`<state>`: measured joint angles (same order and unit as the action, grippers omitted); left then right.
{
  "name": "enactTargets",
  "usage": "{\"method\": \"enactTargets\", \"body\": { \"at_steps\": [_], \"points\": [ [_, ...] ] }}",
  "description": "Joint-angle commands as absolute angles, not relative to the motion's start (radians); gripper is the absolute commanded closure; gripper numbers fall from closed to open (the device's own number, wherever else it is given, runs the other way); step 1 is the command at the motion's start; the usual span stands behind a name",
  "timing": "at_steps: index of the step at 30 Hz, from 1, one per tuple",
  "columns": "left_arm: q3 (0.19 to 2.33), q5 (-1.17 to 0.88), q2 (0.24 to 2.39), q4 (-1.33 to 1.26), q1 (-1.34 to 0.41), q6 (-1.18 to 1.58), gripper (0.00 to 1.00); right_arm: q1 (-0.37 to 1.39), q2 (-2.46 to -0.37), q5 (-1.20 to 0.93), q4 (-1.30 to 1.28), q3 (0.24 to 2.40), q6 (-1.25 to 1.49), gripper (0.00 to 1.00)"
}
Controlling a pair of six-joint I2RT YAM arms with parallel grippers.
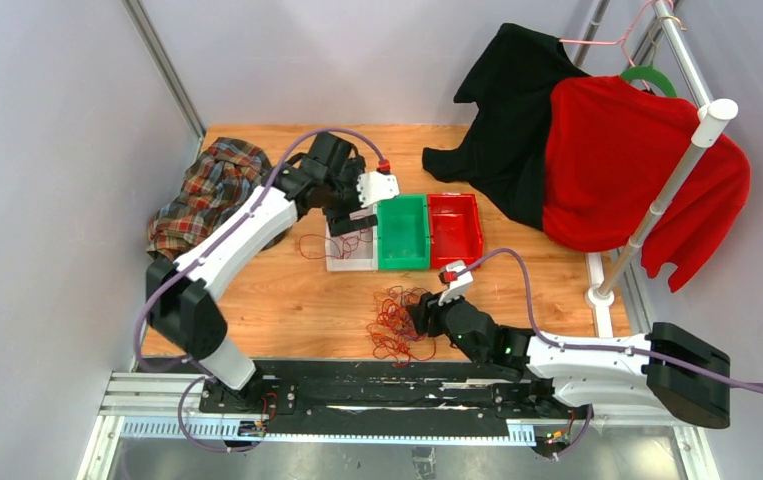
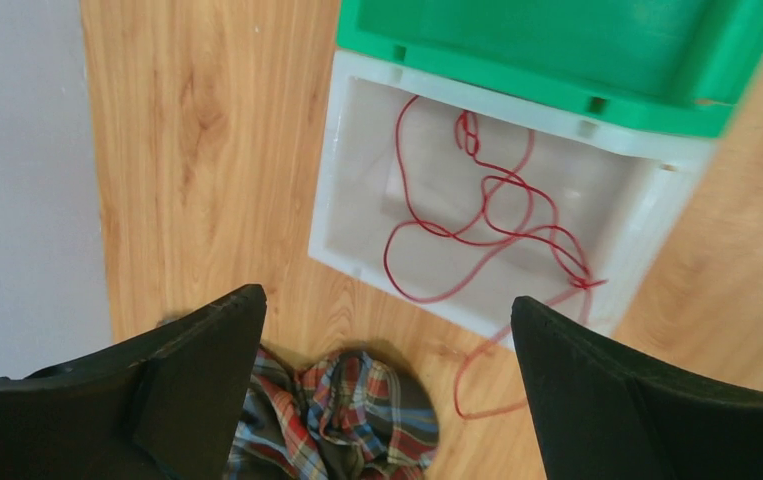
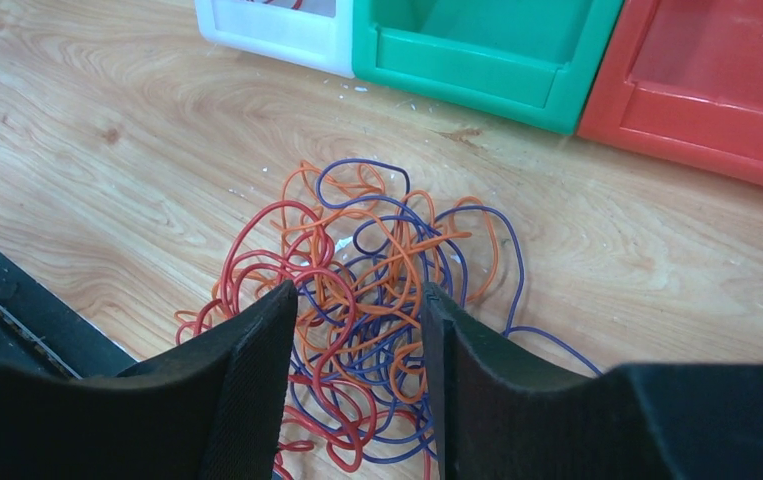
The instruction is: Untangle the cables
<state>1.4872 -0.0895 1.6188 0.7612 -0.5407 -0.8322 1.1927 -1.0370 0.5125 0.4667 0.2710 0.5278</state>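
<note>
The tangle's red loops lie over the orange and purple cables, so my left gripper should go back from the white bin (image 1: pixel 350 262) and down onto them next.
A tangle of red, orange and purple cables (image 1: pixel 397 325) lies on the wooden table near the front edge. In the right wrist view the tangle (image 3: pixel 377 250) sits right under my right gripper (image 3: pixel 357 290), which is open with loops lying between its jaws, unpinched. The right gripper (image 1: pixel 419 320) is at the tangle's right side. One red cable (image 2: pixel 487 215) lies looped in the white bin (image 2: pixel 332 200), one end trailing over the rim onto the table (image 1: pixel 317 245). My left gripper (image 2: pixel 387 300) is wide open and empty, above that bin (image 1: pixel 350 262).
A green bin (image 1: pixel 402 232) and a red bin (image 1: pixel 454 228) stand in a row right of the white bin. A plaid cloth (image 1: pixel 212 190) lies at the back left. Black (image 1: pixel 517 110) and red (image 1: pixel 627 160) garments hang on a rack at the back right.
</note>
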Motion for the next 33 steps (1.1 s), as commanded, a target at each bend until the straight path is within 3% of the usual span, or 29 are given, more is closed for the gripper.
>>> {"method": "enactTargets", "body": {
  "at_steps": [1,6,11,17,23,33],
  "points": [
    [1.461,-0.298,1.525,0.976,-0.602,-0.740,0.02,1.176,-1.042,0.507,0.398,0.311,0.544,0.51],
    [1.343,-0.438,1.525,0.950,-0.695,-0.523,0.01,1.172,-1.014,0.511,0.344,0.309,0.554,0.53],
    [1.249,-0.517,1.565,0.820,-0.699,-0.238,0.16,1.171,-0.949,0.537,0.262,0.301,0.579,0.55],
    [1.084,-0.504,1.529,0.576,-0.706,0.006,0.22,1.170,-0.880,0.551,0.205,0.303,0.580,0.55],
    [1.037,-0.550,1.582,0.476,-0.707,0.098,0.26,1.170,-0.860,0.509,0.105,0.348,0.575,0.55],
    [0.970,-0.543,1.631,0.391,-0.715,0.142,0.42,1.170,-0.860,0.419,-0.003,0.414,0.570,0.55]
  ]
}}
